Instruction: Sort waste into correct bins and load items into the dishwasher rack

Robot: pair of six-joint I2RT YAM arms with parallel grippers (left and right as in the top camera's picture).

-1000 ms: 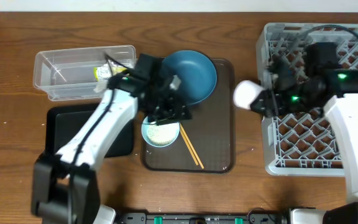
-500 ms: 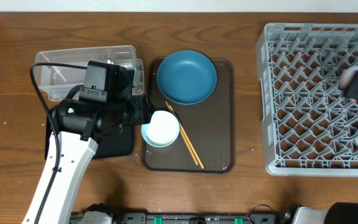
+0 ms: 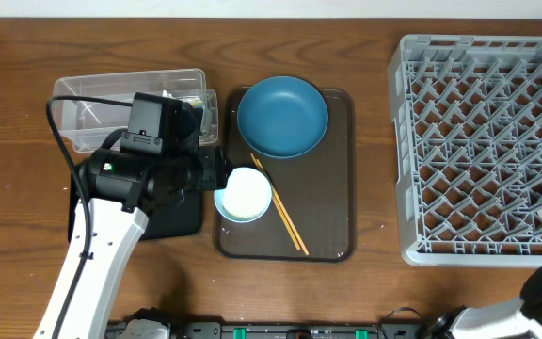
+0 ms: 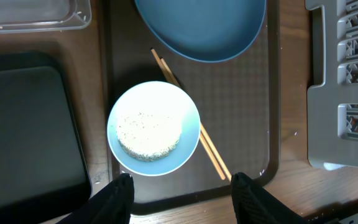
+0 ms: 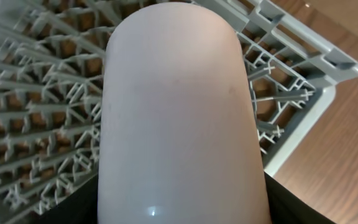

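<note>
I need to lower my right gripper into the grey rack's near corner before I release the pale pink cup [image 5: 179, 112], as it is still above the rack's wires.
A light blue bowl [image 4: 153, 127] with white rice grains [image 4: 149, 135] in it stands on the brown serving tray [image 3: 332, 188]. Beside it lie wooden chopsticks [image 3: 281, 213], and behind it the dark blue plate [image 3: 282, 115]. My left gripper [image 4: 182, 190] hangs open and empty above the tray's left edge, clear of the bowl; in the overhead view the left gripper [image 3: 205, 174] sits just left of the bowl [image 3: 244, 194]. My right gripper [image 5: 179, 208] is shut on a pale pink cup [image 5: 179, 112] over the near right corner of the grey dishwasher rack [image 3: 478, 141].
The clear tub [image 3: 92, 108] stands at the back left, its right end hidden by my left arm. The black tray [image 4: 23, 124] lies in front of it, mostly under that arm. Bare wood shows between the serving tray and the rack.
My left arm has drawn back to the left, off the bowl. My right arm has carried the pink cup from the rack's left edge to its near right corner.
</note>
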